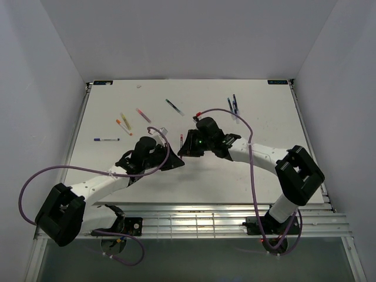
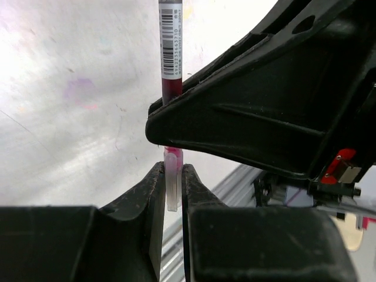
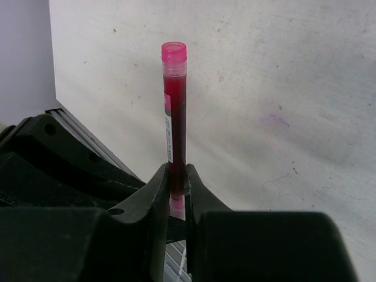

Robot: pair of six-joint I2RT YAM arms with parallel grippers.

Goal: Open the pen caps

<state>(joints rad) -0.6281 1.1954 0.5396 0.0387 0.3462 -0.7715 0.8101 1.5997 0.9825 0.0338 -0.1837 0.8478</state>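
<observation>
My right gripper is holding the pen's body, so my left gripper needs to pull the cap off next, then move outward and down to release it on the bare tabletop.
A dark pink pen is held up off the white table between both grippers. In the left wrist view the barcode label shows on the pen's barrel. The pen's pale pink cap sits between the jaws of my left gripper, which is shut on it. Just beyond the cap, my right gripper is shut on the barrel. From above, the two grippers meet nose to nose at mid-table, left gripper and right gripper, with the pen sticking out behind them.
Other pens lie on the far half of the table: a blue-capped one, an orange one, a yellow one, a pink one, a black one and blue ones. Purple cables loop over both arms.
</observation>
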